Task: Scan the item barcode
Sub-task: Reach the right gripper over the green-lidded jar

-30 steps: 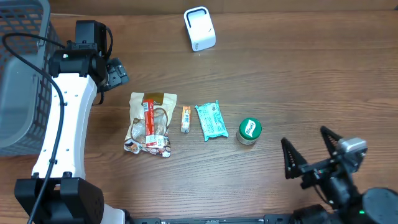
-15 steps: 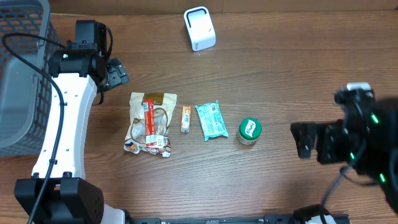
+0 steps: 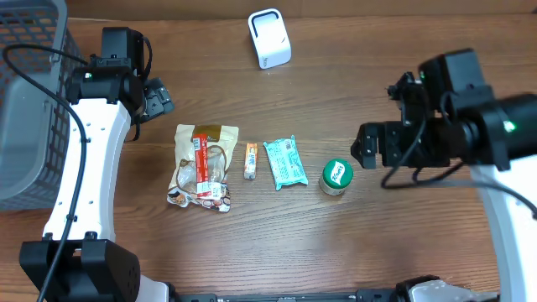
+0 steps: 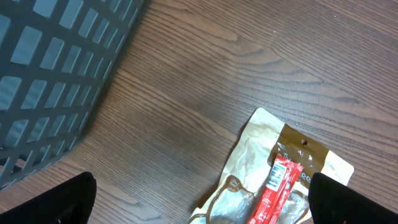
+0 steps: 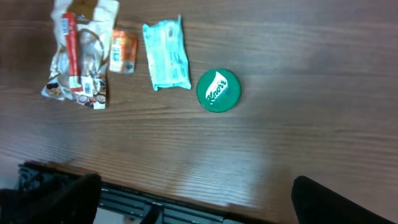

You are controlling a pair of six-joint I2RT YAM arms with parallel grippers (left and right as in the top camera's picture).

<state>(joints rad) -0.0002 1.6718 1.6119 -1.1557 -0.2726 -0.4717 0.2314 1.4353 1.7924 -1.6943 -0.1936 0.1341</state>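
Note:
My right gripper lowers and shifts to the left in the overhead view next, fingers astride the jar. The green-lidded jar (image 3: 336, 176) (image 5: 219, 90) has bare wood on both sides.
Four items lie in a row mid-table: a brown snack bag with a red stick (image 3: 202, 166), a small orange packet (image 3: 250, 159), a teal packet (image 3: 284, 162) and a green-lidded jar (image 3: 337, 176). A white scanner (image 3: 269, 38) stands at the back. My left gripper (image 3: 157, 99) hangs open above bare wood, behind and left of the bag (image 4: 283, 171). Both its fingertips (image 4: 65, 200) are free. My right gripper (image 3: 375, 146) is open and held high, just right of the jar (image 5: 218, 90). Nothing is between its fingers (image 5: 339, 200).
A grey mesh basket (image 3: 29, 101) fills the left edge, close to my left arm; its wall (image 4: 56, 68) shows in the left wrist view. The table's front edge and a dark frame (image 5: 161, 202) lie well in front of my right gripper.
My right arm has lifted from the front right corner and swung back and left, ending beside the jar. The left arm and the items have not moved.

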